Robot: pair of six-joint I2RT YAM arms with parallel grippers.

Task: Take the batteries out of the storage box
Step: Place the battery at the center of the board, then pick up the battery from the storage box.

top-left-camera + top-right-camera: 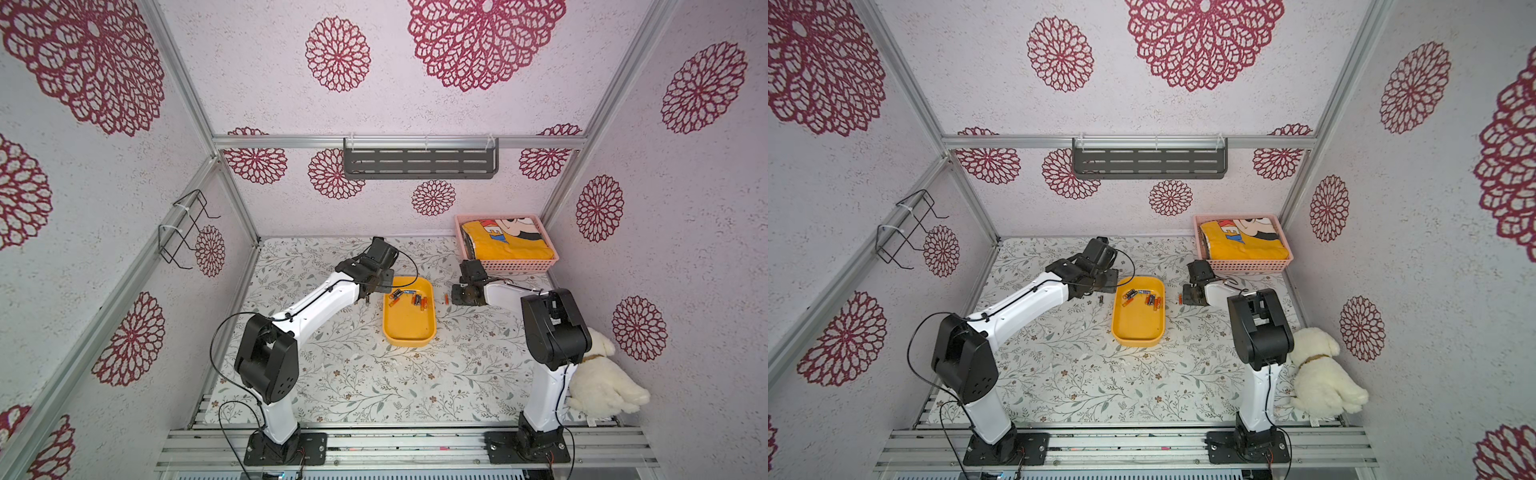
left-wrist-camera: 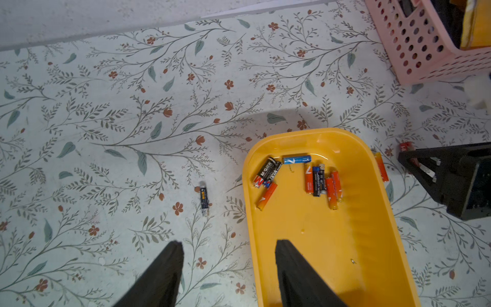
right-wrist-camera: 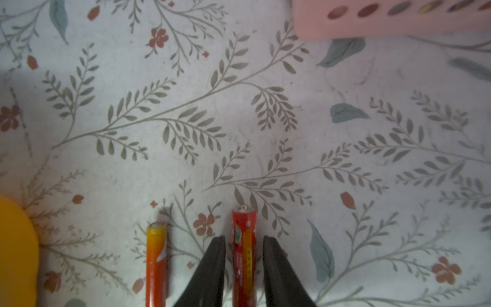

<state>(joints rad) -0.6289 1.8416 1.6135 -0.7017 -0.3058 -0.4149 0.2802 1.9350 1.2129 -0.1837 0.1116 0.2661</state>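
Note:
The near end of the orange battery (image 1: 393, 302) beside the black pair is clear. My left gripper will next move down into the yellow storage box and close on that battery.
The yellow storage box (image 1: 409, 332) (image 1: 1138, 328) (image 2: 332, 239) lies mid-table. Several batteries (image 1: 409, 297) (image 2: 318, 180), orange, black and one blue, sit at its far end. A black battery (image 2: 204, 198) (image 1: 368, 300) lies on the table left of the box. My left gripper (image 2: 228, 245) (image 1: 376, 286) is open and holds nothing; it hovers high above the box's left rim. Right of the box an orange battery (image 3: 156, 263) (image 1: 446, 298) and a red battery (image 3: 244, 252) lie on the table. My right gripper (image 3: 244, 240) (image 1: 457, 295) stands open around the red one, with a small gap on each side.
A pink perforated basket (image 1: 507, 266) (image 2: 425, 53) with yellow cloth stands at the back right, just behind the right gripper. A white plush dog (image 1: 598, 374) lies by the right arm's base. A grey shelf (image 1: 419, 160) hangs on the back wall.

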